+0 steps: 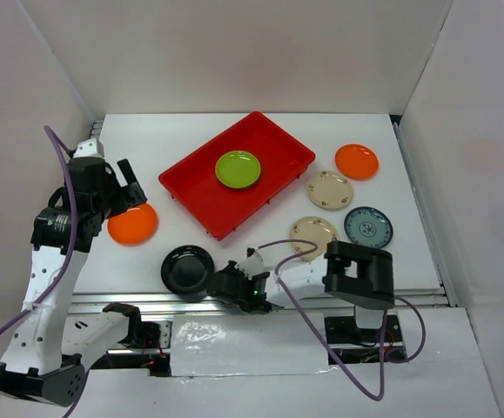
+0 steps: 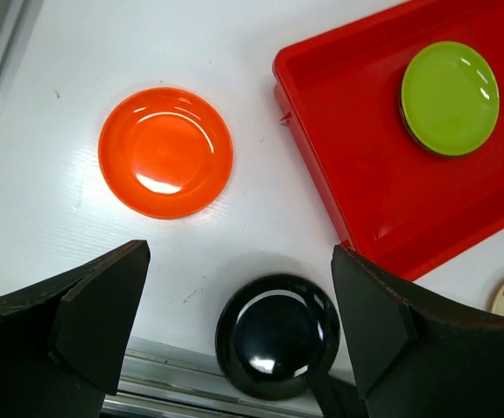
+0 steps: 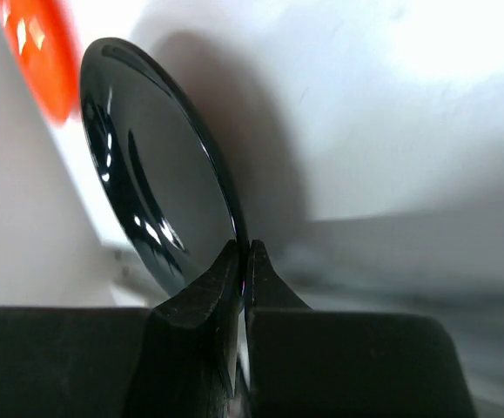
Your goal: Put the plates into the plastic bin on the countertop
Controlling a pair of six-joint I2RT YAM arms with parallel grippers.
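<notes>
My right gripper rises next, carries the black plate (image 1: pixel 188 270) outward and lowers to release it onto the lime green plate (image 1: pixel 238 169), which the bin already holds.
The red plastic bin (image 1: pixel 201 186) sits mid-countertop (image 1: pixel 147 139) and holds the lime green plate (image 1: pixel 238 169). The black plate (image 1: pixel 188 270) lies at the near edge. My right gripper (image 1: pixel 223 283) is shut on its rim; in the right wrist view the plate (image 3: pixel 147 192) stands tilted between the closed fingers (image 3: pixel 221 279). My left gripper (image 1: pixel 134 187) is open and empty above an orange plate (image 1: pixel 133 224). The left wrist view shows the orange plate (image 2: pixel 165 151), black plate (image 2: pixel 276 336), bin (image 2: pixel 365 174) and green plate (image 2: pixel 449 97). A beige plate is partly seen at the right edge of that view.
Right of the bin lie another orange plate (image 1: pixel 357 161), two beige speckled plates (image 1: pixel 330 190) (image 1: pixel 313 233) and a blue-white patterned plate (image 1: pixel 368 227). White walls surround the countertop. A metal rail (image 1: pixel 260 300) runs along the near edge.
</notes>
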